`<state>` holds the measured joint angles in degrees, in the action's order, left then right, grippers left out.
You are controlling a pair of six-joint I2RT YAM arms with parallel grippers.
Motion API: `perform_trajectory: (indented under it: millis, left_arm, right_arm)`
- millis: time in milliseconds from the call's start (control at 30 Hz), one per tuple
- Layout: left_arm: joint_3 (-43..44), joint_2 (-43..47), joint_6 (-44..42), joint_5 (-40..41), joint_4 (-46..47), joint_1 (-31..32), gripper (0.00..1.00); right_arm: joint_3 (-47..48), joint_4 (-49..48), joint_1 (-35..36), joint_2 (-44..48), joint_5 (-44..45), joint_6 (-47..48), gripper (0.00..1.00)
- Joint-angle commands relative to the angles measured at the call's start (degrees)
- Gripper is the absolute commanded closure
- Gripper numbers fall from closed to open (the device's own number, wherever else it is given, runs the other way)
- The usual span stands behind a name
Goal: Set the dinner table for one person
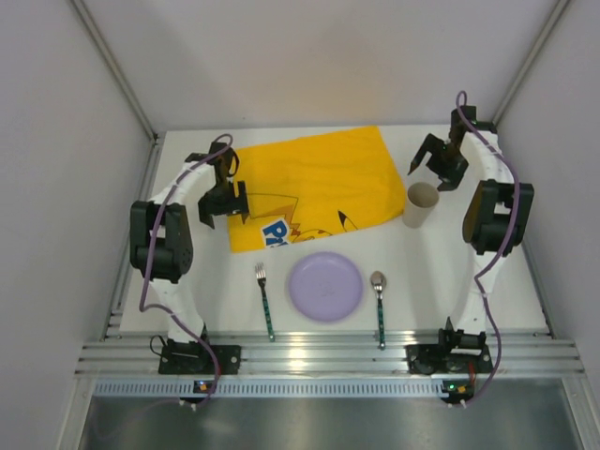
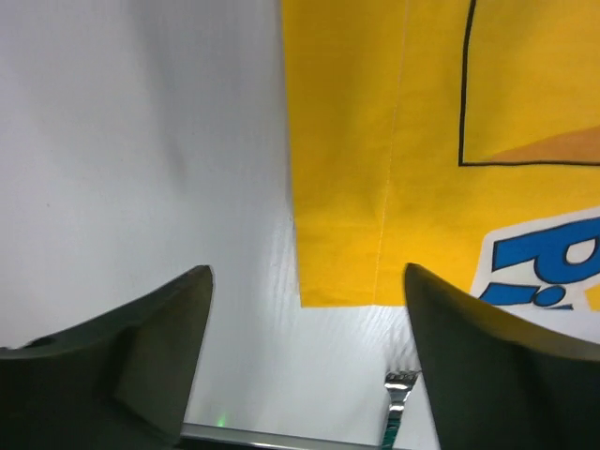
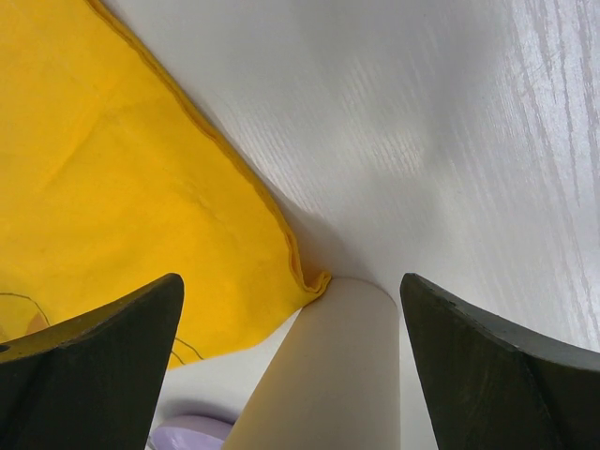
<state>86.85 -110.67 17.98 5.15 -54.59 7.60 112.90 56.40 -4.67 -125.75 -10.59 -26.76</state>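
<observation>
The cup stands nearer my base than my right gripper's open fingers. My right gripper should move back next, onto the cup's rim point(image 1: 438, 194) at the side away from the placemat point(image 1: 314, 183).
The white dinner table point(image 1: 422, 281) holds a yellow cartoon-print placemat point(image 1: 314, 183) lying askew at the back. In front of it lie a fork point(image 1: 263, 295), a lilac plate point(image 1: 324, 286) and a spoon point(image 1: 379, 300) in a row. A cream cup point(image 1: 421, 205) stands at the placemat's right corner. My left gripper point(image 1: 225, 202) is open and empty above the placemat's left near corner point(image 2: 314, 281); the fork's tines point(image 2: 401, 384) show below it. My right gripper point(image 1: 433, 164) is open and empty, just behind and above the cup point(image 3: 328, 375), with the placemat's corner point(image 3: 314, 279) touching the cup.
A ribbed aluminium rail point(image 1: 328, 356) runs along the near edge with both arm bases on it. White walls close in the back and both sides. The plate's edge point(image 3: 192, 436) shows at the bottom of the right wrist view.
</observation>
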Motion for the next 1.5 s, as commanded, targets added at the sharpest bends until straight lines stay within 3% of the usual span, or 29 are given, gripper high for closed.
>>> perform_trajectory:
  millis: [0,33,233,600,867,933,1033,1067,1200,1233,1333,1467]
  left_arm:
    - [1.0,-0.9,1.5,1.7,-1.6,-0.3,0.07]
    - [1.5,-1.3,2.2,2.1,-1.7,-0.3,0.02]
    - [6.2,-5.1,5.2,1.0,0.8,-0.7,0.02]
    - [16.9,-17.0,6.8,-2.8,3.4,-4.1,0.04]
    - [28.0,-26.2,5.6,-2.5,1.5,-5.0,0.05]
    - [29.9,-27.0,5.1,-2.4,1.1,-5.1,0.05]
    - [30.0,-27.0,4.8,-2.0,1.1,-5.6,0.05]
    - [29.9,-27.1,4.7,-1.6,1.1,-5.7,0.05]
    - [28.8,-25.8,4.4,-1.4,1.2,-5.8,0.05]
    - [28.2,-25.3,4.4,-1.5,1.5,-5.8,0.05]
    - [26.4,-23.4,4.8,-2.3,2.0,-5.8,0.05]
    - [23.4,-19.5,5.9,-4.0,2.5,-5.4,0.05]
  right_arm:
    - [0.3,0.1,0.4,6.5,1.2,-0.1,0.0]
    - [-0.1,0.3,0.4,7.5,1.7,0.0,0.0]
    - [-4.2,1.3,-0.2,16.2,5.7,0.4,0.0]
    - [-11.7,1.8,-2.6,23.0,10.4,1.5,0.04]
    - [-21.7,-0.7,-2.6,28.5,10.3,1.5,0.29]
    - [-23.6,-1.1,-2.6,29.0,10.3,1.5,0.4]
    - [-25.4,-2.2,-2.5,29.5,10.4,1.4,0.57]
    - [-26.5,-2.4,-2.5,29.6,10.4,1.4,0.67]
    - [-28.1,-3.7,-1.9,28.9,10.3,1.6,0.76]
    - [-28.6,-4.0,-1.8,28.5,10.4,1.9,0.83]
    - [-26.6,-4.6,-1.1,26.9,11.8,2.4,1.0]
    - [-14.1,-1.8,-0.3,23.2,12.5,2.6,1.0]
